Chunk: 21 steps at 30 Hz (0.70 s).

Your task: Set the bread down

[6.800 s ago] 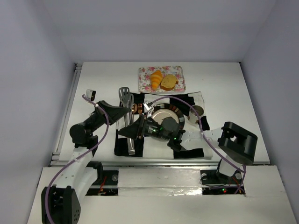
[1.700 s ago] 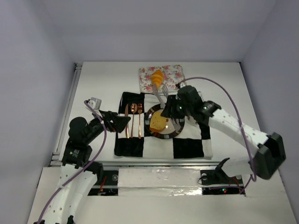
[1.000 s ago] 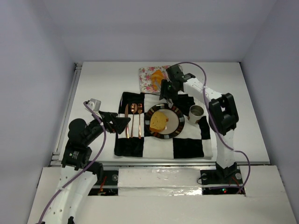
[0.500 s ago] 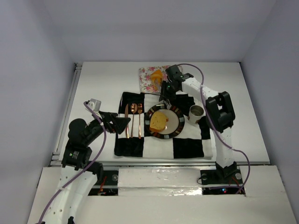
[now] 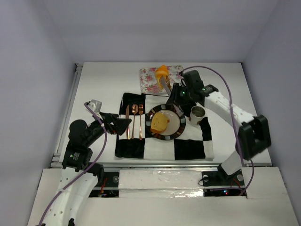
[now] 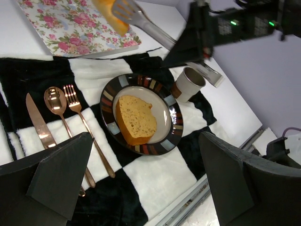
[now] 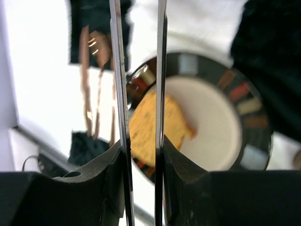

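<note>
The bread slice fills the other side of the plate, so I will move the croissant point(image 5: 162, 72) in the tongs held by my right gripper back and down onto the plate's bare side by the cup and release it.
My right gripper point(image 5: 180, 94) is shut on a pair of metal tongs point(image 5: 167, 84), whose two arms point(image 7: 117, 70) run between its jaws in the right wrist view. The tong tips pinch the orange-yellow croissant point(image 5: 162, 72) and hold it raised over the floral tray point(image 5: 149, 81); the left wrist view shows that croissant point(image 6: 109, 13) at its top edge. The golden slice of bread point(image 5: 159, 123) lies on the striped-rim plate point(image 5: 182, 123), below the tongs in the right wrist view point(image 7: 175, 123). My left gripper point(image 5: 120, 123) hangs open and empty beside the cutlery.
A black-and-white checked mat point(image 5: 188, 148) lies under the plate. A knife, spoon and fork point(image 5: 134, 121) lie left of the plate, and a small cup point(image 5: 197, 112) stands to its right. The table's front rail runs just below the mat.
The right gripper has squeezed the tongs onto the croissant and raised it off the floral tray; the right arm's elbow swung out to the right. The left arm has moved down, and its gripper has turned and opened.
</note>
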{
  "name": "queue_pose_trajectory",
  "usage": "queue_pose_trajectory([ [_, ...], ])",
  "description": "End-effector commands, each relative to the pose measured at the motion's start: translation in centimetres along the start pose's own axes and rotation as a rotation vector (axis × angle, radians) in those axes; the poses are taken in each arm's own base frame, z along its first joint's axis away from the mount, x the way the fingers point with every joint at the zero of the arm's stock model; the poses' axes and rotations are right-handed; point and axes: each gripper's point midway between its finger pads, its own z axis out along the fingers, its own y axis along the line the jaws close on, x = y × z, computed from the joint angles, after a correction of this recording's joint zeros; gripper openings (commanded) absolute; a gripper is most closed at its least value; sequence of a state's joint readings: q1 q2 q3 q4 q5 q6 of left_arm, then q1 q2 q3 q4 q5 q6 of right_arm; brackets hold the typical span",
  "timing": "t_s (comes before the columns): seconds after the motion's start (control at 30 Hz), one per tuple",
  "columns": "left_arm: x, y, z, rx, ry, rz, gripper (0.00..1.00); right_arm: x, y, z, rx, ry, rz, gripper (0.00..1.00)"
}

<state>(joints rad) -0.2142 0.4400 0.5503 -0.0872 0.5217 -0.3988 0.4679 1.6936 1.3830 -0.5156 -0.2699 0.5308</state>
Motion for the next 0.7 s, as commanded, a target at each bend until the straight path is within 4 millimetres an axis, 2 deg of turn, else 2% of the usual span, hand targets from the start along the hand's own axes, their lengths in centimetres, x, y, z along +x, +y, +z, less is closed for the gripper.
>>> queue_pose_trajectory([
  [0.0, -0.9, -0.7, 0.1, 0.033, -0.035, 0.025, 0.98, 2.7, 1.9, -2.4, -0.087, -0.037, -0.028, 0.31],
  [0.03, -0.9, -0.7, 0.1, 0.034, -0.033, 0.024, 0.98, 3.6, 3.0, -4.3, -0.116, -0.062, -0.046, 0.31],
  [0.07, -0.8, -0.7, 0.1, 0.035, -0.031, 0.023, 0.98, 6.1, 1.5, -4.1, -0.083, -0.031, -0.019, 0.31],
  [0.1, -0.8, -0.7, 0.1, 0.036, -0.03, 0.023, 0.98, 7.1, 1.3, -4.8, -0.084, -0.032, -0.01, 0.31],
  [0.13, -0.7, -0.7, 0.2, 0.036, -0.027, 0.022, 0.98, 7.5, 1.9, -6.9, -0.118, -0.073, -0.014, 0.31],
  [0.17, -0.7, -0.7, 0.2, 0.036, -0.026, 0.021, 0.98, 8.5, 1.8, -7.7, -0.122, -0.079, -0.005, 0.31],
  [0.23, -0.7, -0.6, 0.3, 0.036, -0.023, 0.018, 0.98, 10.7, 0.4, -9.7, -0.118, -0.098, 0.042, 0.31],
  [0.33, -0.5, -0.6, 0.3, 0.036, -0.016, 0.015, 0.98, 13.9, -1.3, -10.8, -0.089, -0.056, 0.09, 0.32],
  [0.37, -0.6, -0.6, 0.3, 0.038, -0.016, 0.015, 0.98, 14.7, -1.4, -11.8, -0.105, -0.057, 0.109, 0.32],
  [0.43, -0.4, -0.5, 0.4, 0.035, -0.011, 0.012, 0.98, 16.0, -1.5, -12.1, -0.122, -0.023, 0.135, 0.32],
  [0.53, -0.4, -0.5, 0.5, 0.035, -0.008, 0.011, 0.98, 18.8, -3.0, -12.1, -0.092, 0.044, 0.173, 0.33],
  [0.67, -0.4, -0.3, 0.5, 0.029, -0.008, 0.008, 0.98, 20.5, -3.5, -11.8, -0.107, 0.092, 0.184, 0.33],
])
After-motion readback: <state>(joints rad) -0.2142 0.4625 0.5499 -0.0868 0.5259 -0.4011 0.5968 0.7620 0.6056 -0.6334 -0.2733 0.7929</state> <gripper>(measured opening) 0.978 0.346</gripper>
